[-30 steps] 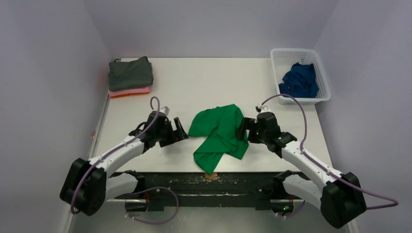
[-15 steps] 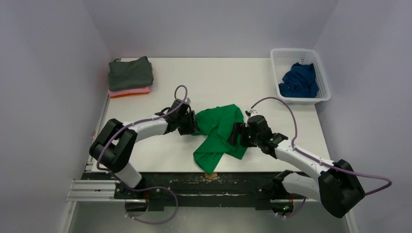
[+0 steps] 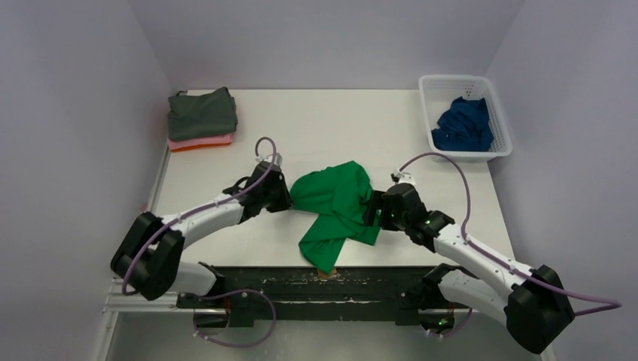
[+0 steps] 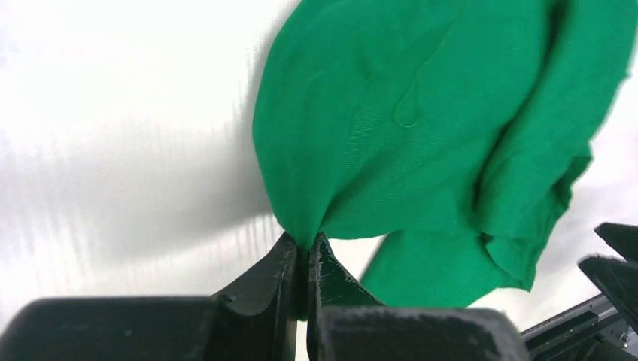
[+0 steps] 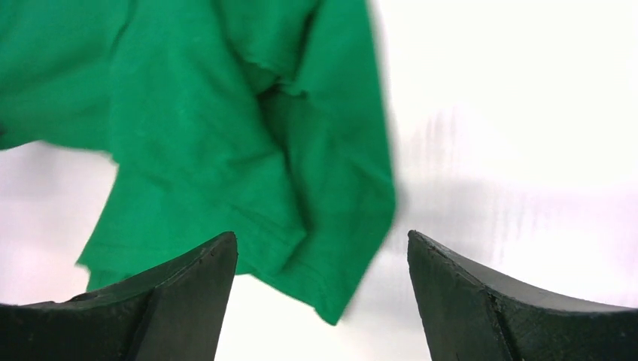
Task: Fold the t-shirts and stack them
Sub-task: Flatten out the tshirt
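The left gripper lifts outward next, then lowers and releases on the tabletop by the stack [image 3: 239, 157], which lies outward of it, to spread the crumpled shirt.
A crumpled bright green t-shirt [image 3: 335, 210] lies in the middle of the table, near its front edge. My left gripper [image 3: 287, 199] is shut on the shirt's left edge; in the left wrist view the green cloth [image 4: 421, 143] is pinched between the closed fingertips [image 4: 306, 244]. My right gripper [image 3: 371, 208] stands open at the shirt's right edge; in the right wrist view a corner of the shirt [image 5: 248, 158] lies between the wide-apart fingers [image 5: 188, 286], not gripped. A folded stack, dark grey t-shirt [image 3: 202, 113] over pink and orange ones [image 3: 200, 142], sits back left.
A white lattice basket [image 3: 496, 98] at the back right holds a crumpled royal blue t-shirt [image 3: 463, 124]. The black rail [image 3: 323, 282] carrying both arm bases runs along the table's near edge. Grey walls close in the left, right and back.
My left gripper has gone from open beside the shirt to shut on its left edge, and has drawn the cloth slightly left. The right gripper moved in against the shirt's right edge, still open.
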### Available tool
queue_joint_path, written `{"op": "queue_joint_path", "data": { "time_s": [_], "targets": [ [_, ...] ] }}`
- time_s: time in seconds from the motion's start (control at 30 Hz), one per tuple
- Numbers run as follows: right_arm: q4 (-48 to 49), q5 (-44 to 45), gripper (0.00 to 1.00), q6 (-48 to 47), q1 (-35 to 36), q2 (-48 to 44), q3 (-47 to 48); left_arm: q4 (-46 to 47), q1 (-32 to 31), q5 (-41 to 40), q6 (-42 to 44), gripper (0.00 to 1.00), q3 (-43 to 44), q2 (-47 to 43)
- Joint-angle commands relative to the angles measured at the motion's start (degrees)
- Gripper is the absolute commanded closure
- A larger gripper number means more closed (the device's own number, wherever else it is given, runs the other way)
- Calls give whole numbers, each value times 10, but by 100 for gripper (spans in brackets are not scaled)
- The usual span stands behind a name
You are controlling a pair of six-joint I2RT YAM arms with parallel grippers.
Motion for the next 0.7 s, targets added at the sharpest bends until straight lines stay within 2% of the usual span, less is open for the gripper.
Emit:
{"op": "queue_joint_path", "data": {
  "time_s": [0.0,0.13,0.3,0.4,0.43,0.5,0.53,0.67],
  "targets": [
    [-6,58,19,12,1,10,4,1,-1,-62,7,100,-50,-101],
    [72,60,23,-8,0,73,20,-13,-1,-73,14,100,-65,-132],
    [124,93,26,-30,0,207,86,-20,-1,-78,16,100,-65,-138],
    [129,90,35,-40,0,276,125,-25,-1,-86,19,100,-60,-140],
    [145,86,41,-42,0,292,125,-26,-1,-95,21,100,-57,-141],
    [142,95,87,-38,0,312,135,-37,0,-113,24,100,-46,-144],
    [135,105,100,-36,0,312,144,-47,0,-124,27,100,-37,-148],
    [88,162,100,-54,0,239,173,-95,1,-179,46,100,8,-193]
  ]
}}
